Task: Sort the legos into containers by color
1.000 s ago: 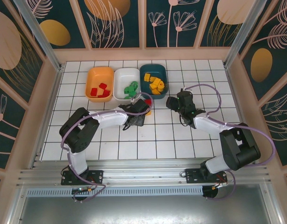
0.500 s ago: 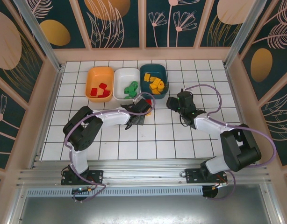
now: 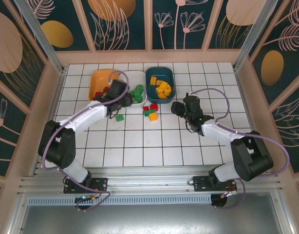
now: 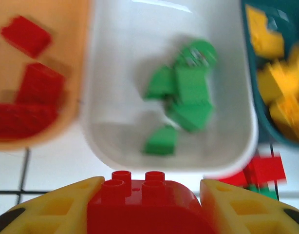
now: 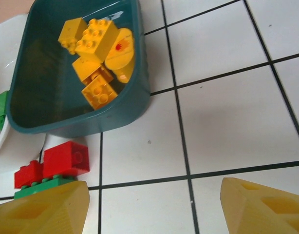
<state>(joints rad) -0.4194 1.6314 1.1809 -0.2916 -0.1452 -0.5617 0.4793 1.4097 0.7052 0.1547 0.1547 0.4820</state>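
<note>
I should swing my left gripper away from the white tray point(image 3: 130, 79) next, outward over the red bricks already in the orange tray, and release the brick it is holding.
My left gripper point(image 3: 115, 95) hovers at the near edge of the orange tray point(image 3: 100, 79) and the white tray point(image 3: 130, 79). It is shut on a red brick point(image 4: 144, 204) with four studs, held between its yellow fingers point(image 4: 52, 214). Red bricks point(image 4: 35, 87) lie in the orange tray point(image 4: 76, 58), green bricks point(image 4: 186, 95) in the white tray point(image 4: 120, 58), and yellow bricks point(image 5: 98, 53) in the dark teal tray point(image 5: 42, 112). On the table lie two loose red bricks point(image 5: 66, 157), two green ones and a yellow one point(image 3: 150, 112). My right gripper point(image 5: 154, 195) is open over bare tiles.
The white tiled table point(image 3: 188, 141) is walled on three sides by a low frame point(image 3: 149, 56). The loose cluster point(image 3: 151, 111) sits just in front of the teal tray point(image 3: 153, 79), left of my right gripper point(image 3: 175, 108). Open tiles stretch across the near half.
My left arm has swung from the table's middle up and left to the trays, carrying the red brick. The loose cluster and a green brick now lie uncovered. The right arm barely moved.
</note>
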